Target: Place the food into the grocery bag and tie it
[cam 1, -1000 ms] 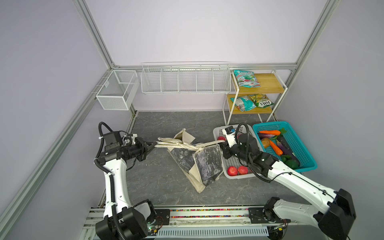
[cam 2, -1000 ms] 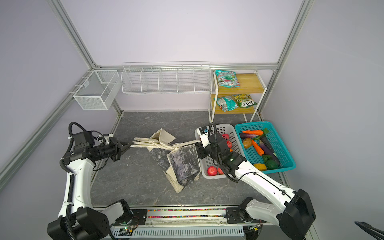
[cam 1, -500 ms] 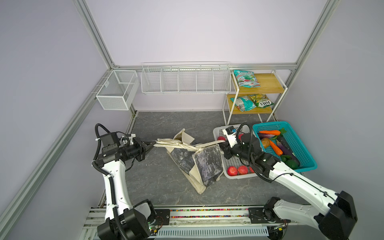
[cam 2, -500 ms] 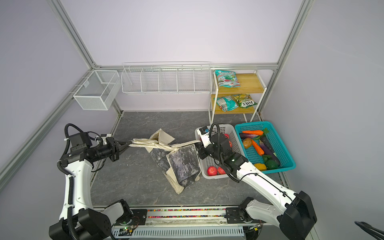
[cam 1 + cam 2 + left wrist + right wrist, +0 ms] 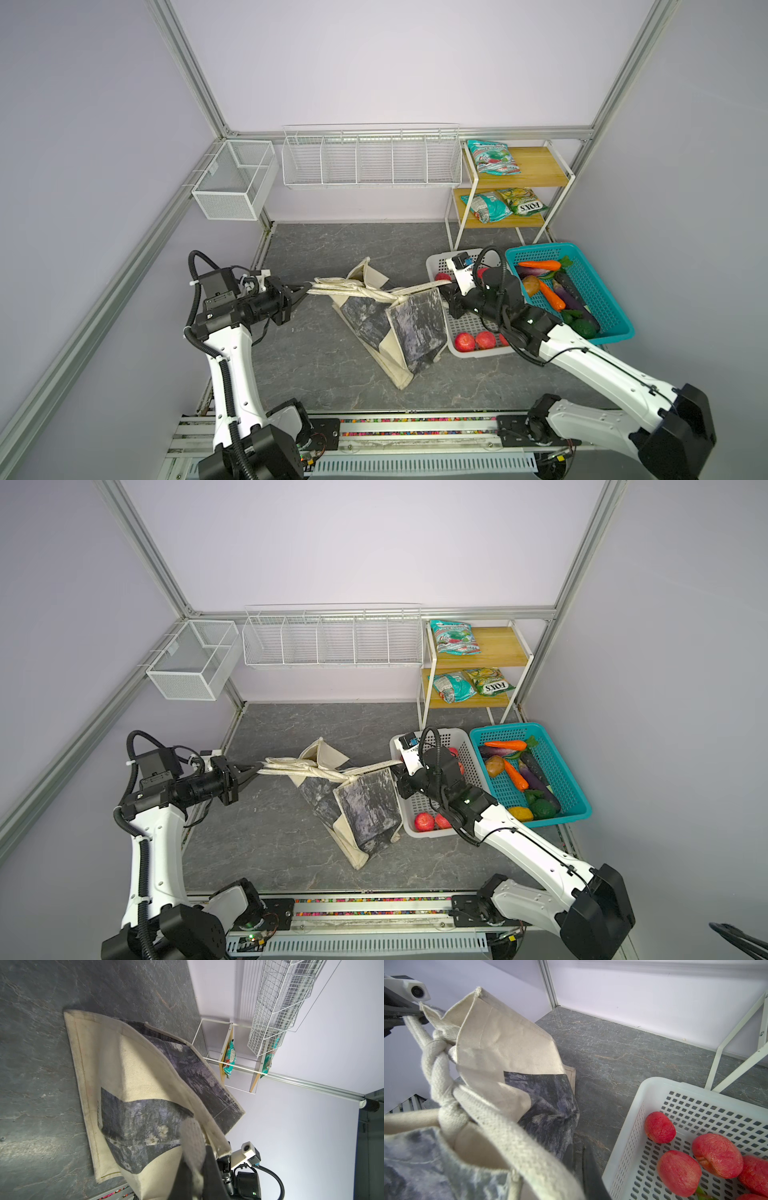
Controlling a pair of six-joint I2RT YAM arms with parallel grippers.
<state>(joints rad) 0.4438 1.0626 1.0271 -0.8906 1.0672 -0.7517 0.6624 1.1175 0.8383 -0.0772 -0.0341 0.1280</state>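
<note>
I will next lower my left gripper a little toward the grey floor beside the bag and let go of the bag's handle loop (image 5: 193, 1142), because this open floor is below its fingers.
The grocery bag (image 5: 399, 328) (image 5: 361, 808) lies slumped on the grey floor in both top views, its two cream handles crossed in a knot (image 5: 388, 296) (image 5: 444, 1088) above it. My left gripper (image 5: 303, 289) (image 5: 197, 1155) is shut on a handle loop (image 5: 193, 1142) and holds it out to the left. On the other side, my right gripper (image 5: 444, 291) (image 5: 577, 1147) is shut on the other handle (image 5: 517, 1147), beside the bag's right edge. Both handles run taut. The food is hidden; the inside of the bag does not show.
A white perforated basket (image 5: 432, 266) (image 5: 633, 1109) with red fruits stands right of the bag, under my right arm. A teal basket (image 5: 615, 332) of vegetables lies beyond it. A shelf (image 5: 519, 178) with snack packets and wire baskets (image 5: 370, 158) line the back wall.
My left gripper has drawn its handle a little further left, and the handles look tauter. The right gripper has hardly moved.
</note>
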